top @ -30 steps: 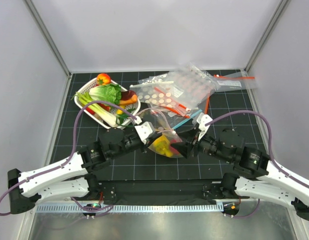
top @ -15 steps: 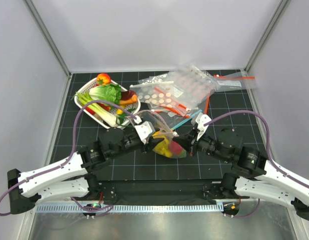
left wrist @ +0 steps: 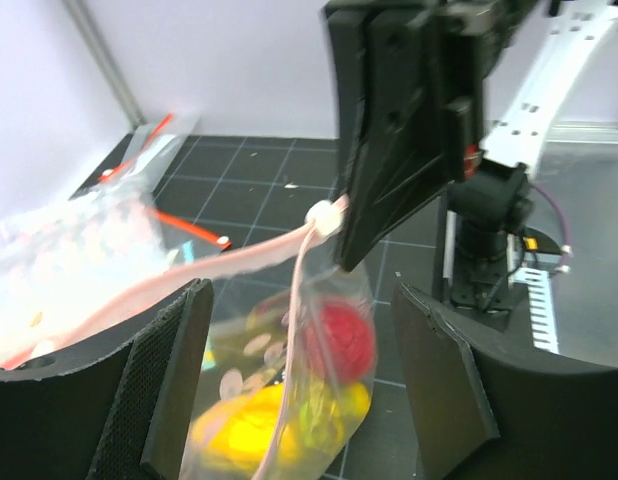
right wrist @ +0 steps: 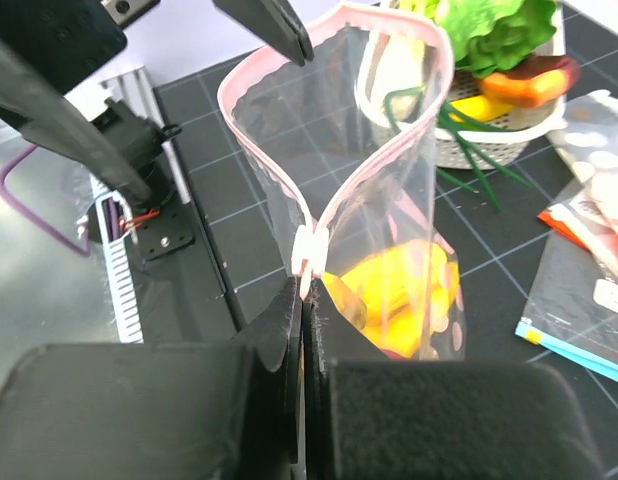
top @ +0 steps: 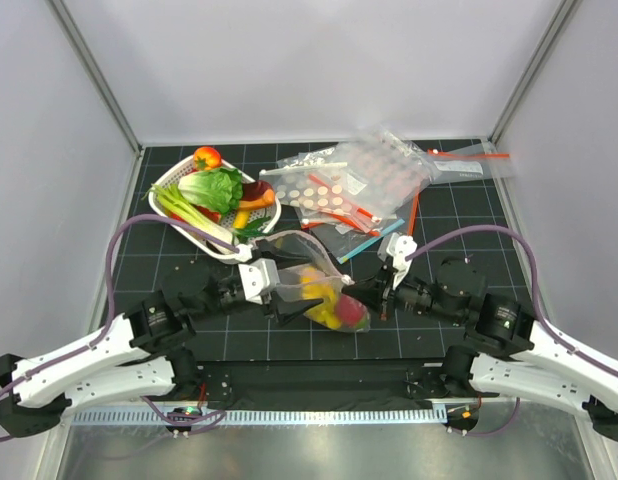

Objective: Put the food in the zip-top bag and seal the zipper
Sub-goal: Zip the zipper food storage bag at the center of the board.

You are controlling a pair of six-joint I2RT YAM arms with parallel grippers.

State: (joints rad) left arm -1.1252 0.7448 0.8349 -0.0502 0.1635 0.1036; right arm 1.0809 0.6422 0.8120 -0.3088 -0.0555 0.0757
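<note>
I should next swing my right gripper outward, to its right in the top view, where bare tiles lie, to straighten the bag's gaping opening and release the bag's corner.
The zip-top bag (top: 307, 278) hangs mid-table with its mouth gaping. Inside lies the food: a yellow piece (right wrist: 409, 288) and a red fruit (left wrist: 339, 335). My right gripper (top: 374, 298) is shut on the bag's mouth corner, its jaws (right wrist: 304, 290) pinching the film just below the white slider (right wrist: 307, 250) of the pale zipper (right wrist: 389, 150). My left gripper (top: 291, 302) stands open at the bag's left side. In the left wrist view its fingers (left wrist: 169, 385) stand wide on either side of the bag's lower part (left wrist: 289, 400) without gripping it.
A white basket (top: 165, 182) of toy vegetables stands at the back left. A heap of other clear bags with red strips (top: 374, 175) lies at the back centre and right, and a blue-edged bag (top: 374, 240) lies just behind my right gripper.
My right gripper has shut on the bag's zipper corner. My left gripper has opened, let go of the bag and drawn back to the left. The bag's mouth now gapes wider.
</note>
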